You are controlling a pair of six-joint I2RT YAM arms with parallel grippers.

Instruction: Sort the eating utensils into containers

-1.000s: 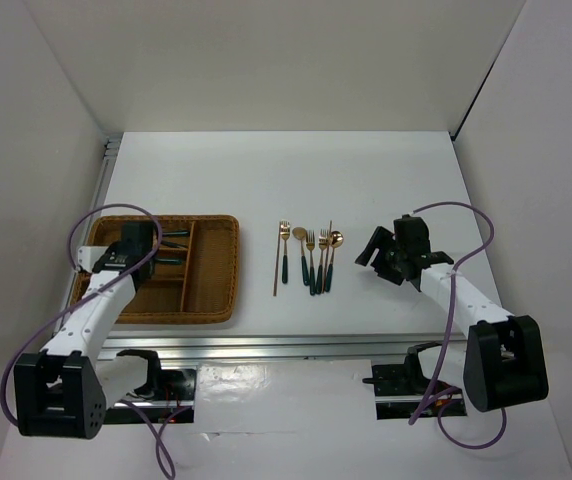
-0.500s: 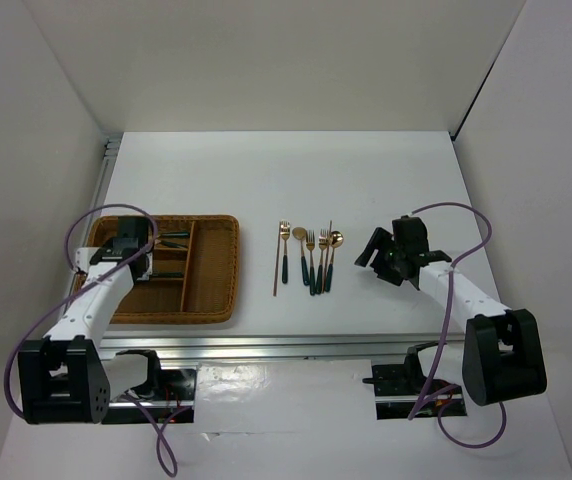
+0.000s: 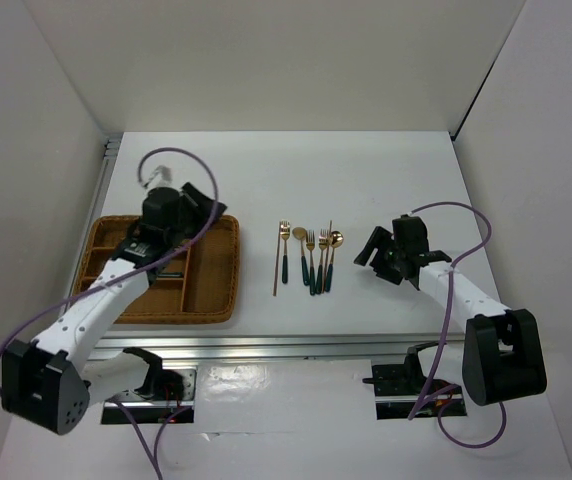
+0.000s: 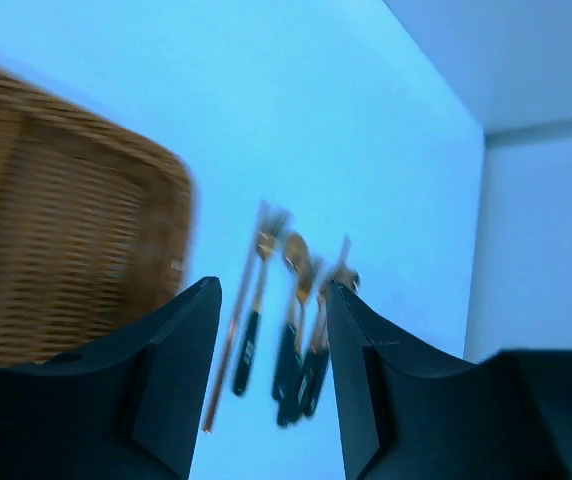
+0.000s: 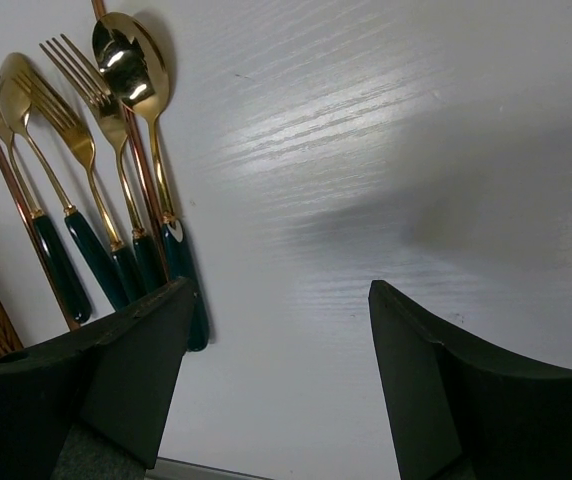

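Note:
The left gripper moves toward the right in the top view, down onto the spoon's lower neck (image 3: 303, 254) (image 4: 291, 308) next. The spoon between the forks is still outside the tray.
Several eating utensils (image 3: 311, 260) with gold heads and dark green handles lie in a row mid-table, a thin brown stick (image 3: 276, 262) at their left. The wicker tray of containers (image 3: 216, 290) sits at the left; dark handles (image 3: 173, 268) show in it, partly under the arm. My left gripper (image 3: 209, 203) hovers over the tray's far right corner, open and empty. The left wrist view frames the utensils (image 4: 291, 350) far off between the fingers of the left gripper (image 4: 271, 290). My right gripper (image 3: 371, 248) is open, just right of the spoon (image 5: 136, 70); nothing sits in the right gripper (image 5: 278, 290).
White walls enclose the table on three sides. A metal rail (image 3: 266, 345) runs along the near edge, with the arm bases below it. Purple cables (image 3: 461, 215) loop off both arms.
My left gripper has risen out of the tray and swung up and to the right, opening its jaws. The right arm has barely moved.

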